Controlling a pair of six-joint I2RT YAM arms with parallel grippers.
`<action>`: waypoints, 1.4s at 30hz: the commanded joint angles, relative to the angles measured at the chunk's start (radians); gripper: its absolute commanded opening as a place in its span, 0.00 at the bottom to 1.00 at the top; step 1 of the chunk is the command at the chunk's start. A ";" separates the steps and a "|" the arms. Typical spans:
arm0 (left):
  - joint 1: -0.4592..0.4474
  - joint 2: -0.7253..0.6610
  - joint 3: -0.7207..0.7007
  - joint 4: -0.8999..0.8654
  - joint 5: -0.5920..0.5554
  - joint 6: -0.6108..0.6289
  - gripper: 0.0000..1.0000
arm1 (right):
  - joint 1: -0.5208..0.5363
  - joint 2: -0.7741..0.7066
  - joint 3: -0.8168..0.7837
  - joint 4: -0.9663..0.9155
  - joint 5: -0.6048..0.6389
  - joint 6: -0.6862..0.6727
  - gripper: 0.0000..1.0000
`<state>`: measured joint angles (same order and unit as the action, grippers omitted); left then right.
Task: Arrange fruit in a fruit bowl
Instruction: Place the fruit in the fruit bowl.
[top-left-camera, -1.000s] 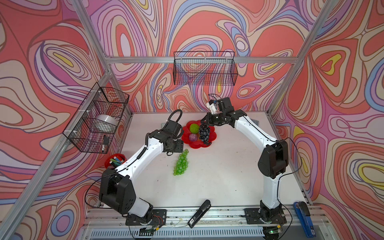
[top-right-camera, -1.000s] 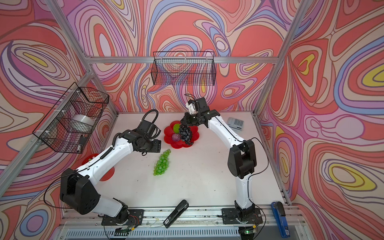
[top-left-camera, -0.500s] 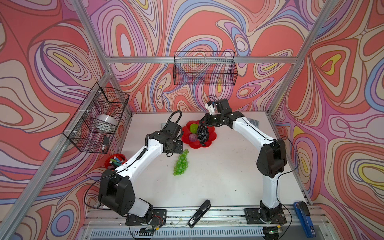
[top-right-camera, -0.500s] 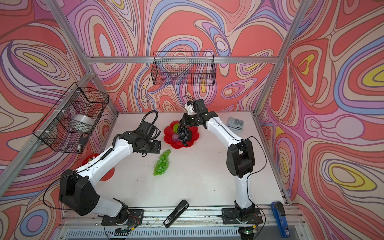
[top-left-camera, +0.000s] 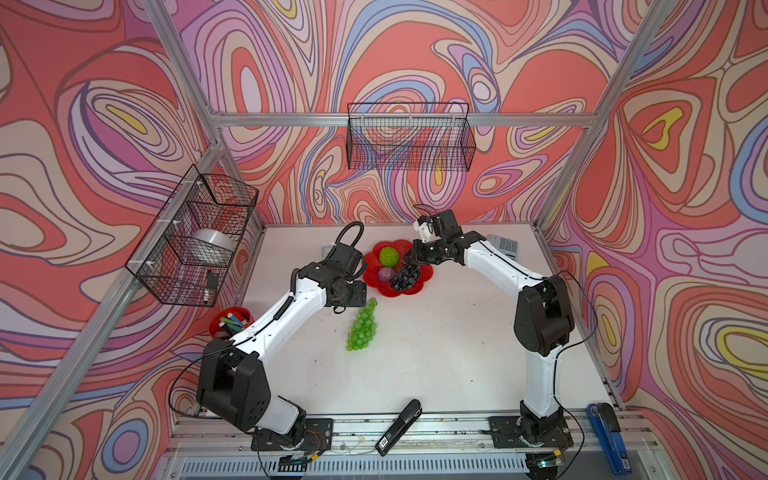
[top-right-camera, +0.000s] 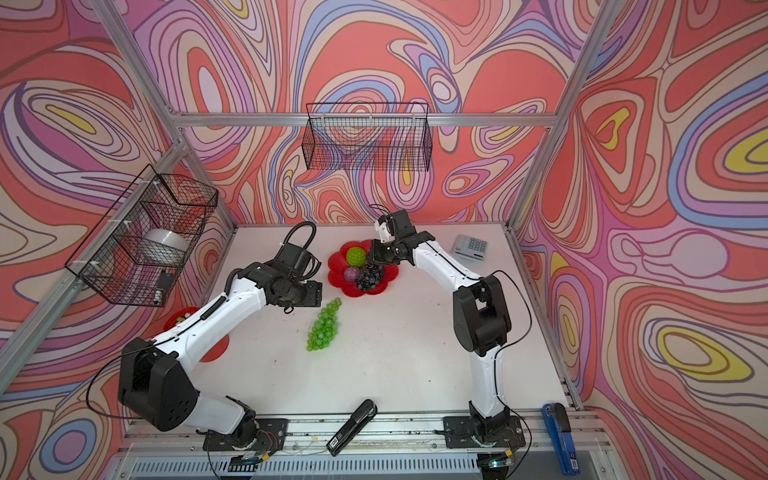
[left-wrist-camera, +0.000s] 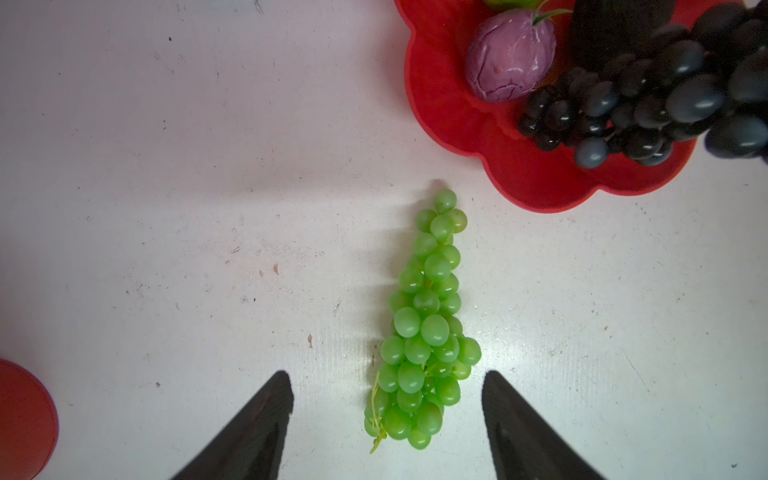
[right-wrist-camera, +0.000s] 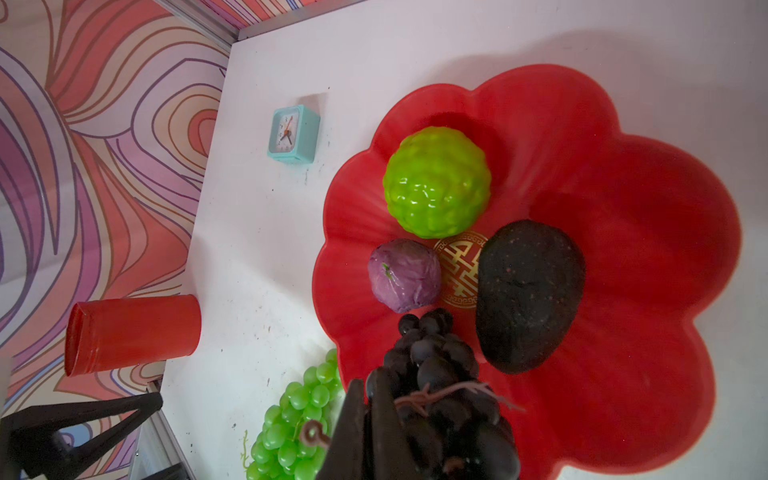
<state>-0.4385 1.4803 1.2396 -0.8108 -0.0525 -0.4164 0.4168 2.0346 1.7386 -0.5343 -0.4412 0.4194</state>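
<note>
My right gripper moves down toward the bowl's open near side next and releases the grape bunch's stem, since only its lower end reaches the bowl.
The red flower-shaped fruit bowl (top-left-camera: 417, 287) (top-right-camera: 383, 287) sits at the back middle of the table. In it lie a bumpy lime-green ball (right-wrist-camera: 436, 183), a small purple fruit (right-wrist-camera: 405, 274) and a black avocado (right-wrist-camera: 528, 291). My right gripper (right-wrist-camera: 368, 384) (top-left-camera: 415, 259) is shut on the stem of the dark grape bunch (right-wrist-camera: 440, 374) (left-wrist-camera: 648, 99). The bunch hangs over the bowl, its lower end down at the dish. The green grape bunch (left-wrist-camera: 424, 328) (top-left-camera: 362, 326) lies on the table just in front of the bowl. My left gripper (left-wrist-camera: 387, 374) (top-left-camera: 351, 293) is open above it, one finger on each side.
A red cup of markers (top-left-camera: 232, 322) stands at the left edge. A teal clock (right-wrist-camera: 293, 134) sits to the left of the bowl and a calculator (top-left-camera: 503, 245) at the back right. A black stapler (top-left-camera: 398, 426) and a blue stapler (top-left-camera: 606, 432) lie on the front rail. Wire baskets (top-left-camera: 409, 137) (top-left-camera: 195, 237) hang on the walls.
My right gripper has moved down over the bowl with the dark grape bunch. The left arm has barely moved.
</note>
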 joint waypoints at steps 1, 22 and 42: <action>0.004 -0.003 0.007 -0.005 -0.001 -0.016 0.75 | -0.024 -0.030 -0.021 0.011 0.000 -0.025 0.00; 0.004 0.050 0.087 -0.048 0.022 -0.015 0.76 | -0.096 0.134 0.049 0.046 -0.071 -0.074 0.00; 0.004 0.092 0.117 -0.082 0.055 -0.017 0.77 | -0.108 0.235 0.100 0.094 -0.121 -0.056 0.00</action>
<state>-0.4385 1.5688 1.3354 -0.8509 -0.0082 -0.4232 0.3103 2.2559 1.8122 -0.4576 -0.5442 0.3607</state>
